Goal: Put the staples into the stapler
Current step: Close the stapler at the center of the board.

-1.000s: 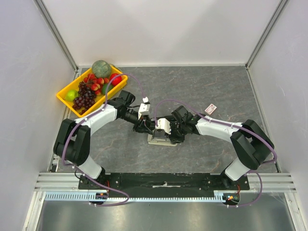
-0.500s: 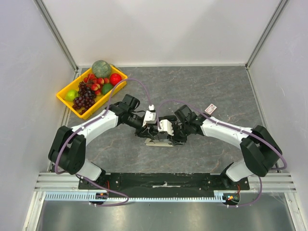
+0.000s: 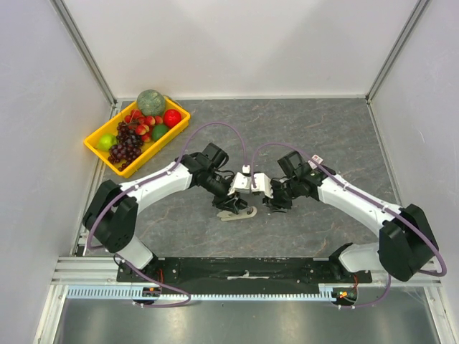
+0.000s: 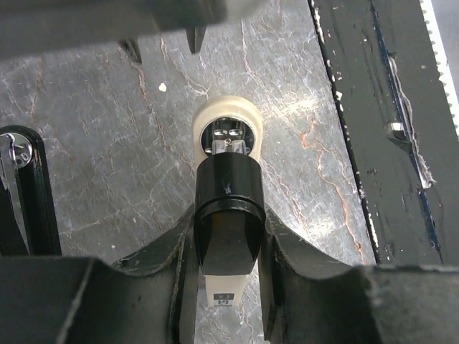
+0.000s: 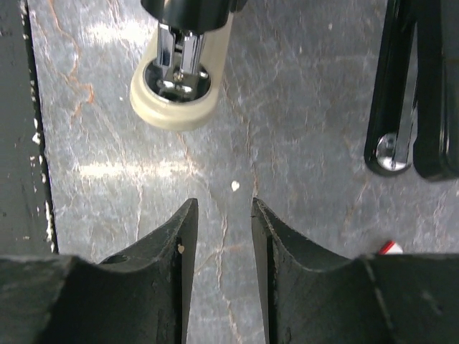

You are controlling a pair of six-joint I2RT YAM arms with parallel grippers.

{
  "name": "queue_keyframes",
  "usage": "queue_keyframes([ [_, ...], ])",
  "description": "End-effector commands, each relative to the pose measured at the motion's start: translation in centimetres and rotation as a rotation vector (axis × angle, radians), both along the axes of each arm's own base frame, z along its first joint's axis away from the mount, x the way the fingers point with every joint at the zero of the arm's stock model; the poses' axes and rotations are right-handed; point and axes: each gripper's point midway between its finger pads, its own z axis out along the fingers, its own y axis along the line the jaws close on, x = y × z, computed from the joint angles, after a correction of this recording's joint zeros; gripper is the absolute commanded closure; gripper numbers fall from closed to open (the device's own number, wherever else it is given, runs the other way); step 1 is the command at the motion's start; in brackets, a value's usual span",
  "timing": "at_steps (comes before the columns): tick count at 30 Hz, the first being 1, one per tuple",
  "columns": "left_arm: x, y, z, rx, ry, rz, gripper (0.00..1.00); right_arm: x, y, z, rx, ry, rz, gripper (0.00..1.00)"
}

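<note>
My left gripper slides to the right in the top view and toward the base rail (image 3: pixel 229 276) next, then lets go of the stapler (image 3: pixel 238 211).
The stapler (image 3: pixel 238 211) has a black top and a cream base and is held just above the table between the arms. My left gripper (image 3: pixel 235 197) is shut on its black body (image 4: pixel 226 222); the cream front end (image 4: pixel 228 122) points away from the fingers. My right gripper (image 3: pixel 276 201) is open and empty (image 5: pixel 221 215), facing the stapler's cream nose (image 5: pixel 176 89) with a gap between. The white-and-red staples box (image 3: pixel 316 159) lies behind the right arm, mostly hidden. No loose staple strips show.
A black bar with a chrome part (image 4: pixel 21 186) lies beside the stapler, also in the right wrist view (image 5: pixel 409 93). A yellow tray (image 3: pixel 97 148) of fruit stands at the back left. The black base rail (image 4: pixel 401 129) runs along the near edge.
The right gripper has pulled back to the right, off the stapler. The left gripper has moved right and nearer, still gripping the stapler.
</note>
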Motion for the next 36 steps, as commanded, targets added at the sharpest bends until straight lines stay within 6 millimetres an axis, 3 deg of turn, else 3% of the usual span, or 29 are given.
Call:
queue_keyframes([
  [1, -0.6, -1.3, -0.9, 0.1, 0.003, -0.012, 0.94, 0.9, 0.4, 2.4, 0.055, -0.076, 0.005, 0.57],
  [6, -2.3, -2.6, -3.5, 0.239, 0.019, -0.081, 0.93, 1.6, -1.2, 3.6, 0.044, -0.139, -0.049, 0.57],
  [7, -1.8, -3.1, -3.4, 0.264, -0.01, -0.083, 0.93, 2.0, -1.7, 3.7, 0.038, -0.155, -0.069, 0.57],
  [8, -2.8, -3.2, -3.9, 0.306, -0.002, -0.108, 0.93, 2.3, -2.3, 4.3, 0.045, -0.177, -0.095, 0.57],
  [13, -3.5, -3.7, -7.5, 0.495, -0.059, -0.143, 0.93, 4.1, -5.3, 5.9, 0.039, -0.26, -0.243, 0.57],
  [20, -5.3, -3.6, -11.8, 0.723, -0.186, -0.178, 0.93, 5.8, -10.2, 11.3, 0.147, -0.455, -0.461, 0.56],
  [22, -5.6, -2.9, -13.3, 0.806, -0.228, -0.187, 0.93, 6.1, -10.8, 12.1, 0.165, -0.486, -0.489, 0.55],
  [26, -8.2, -2.2, -15.4, 0.903, -0.238, -0.245, 0.93, 6.1, -10.9, 13.4, 0.196, -0.512, -0.509, 0.55],
  [32, -7.9, -2.4, -16.0, 0.915, -0.268, -0.219, 0.93, 5.9, -11.1, 13.3, 0.198, -0.514, -0.513, 0.55],
  [35, -7.4, -3.0, -15.5, 0.882, -0.296, -0.19, 0.79, 5.9, -11.2, 13.6, 0.2, -0.523, -0.514, 0.55],
  [36, -7.1, -3.1, -15.3, 0.873, -0.307, -0.183, 0.68, 6.0, -11.1, 13.6, 0.201, -0.524, -0.514, 0.55],
])
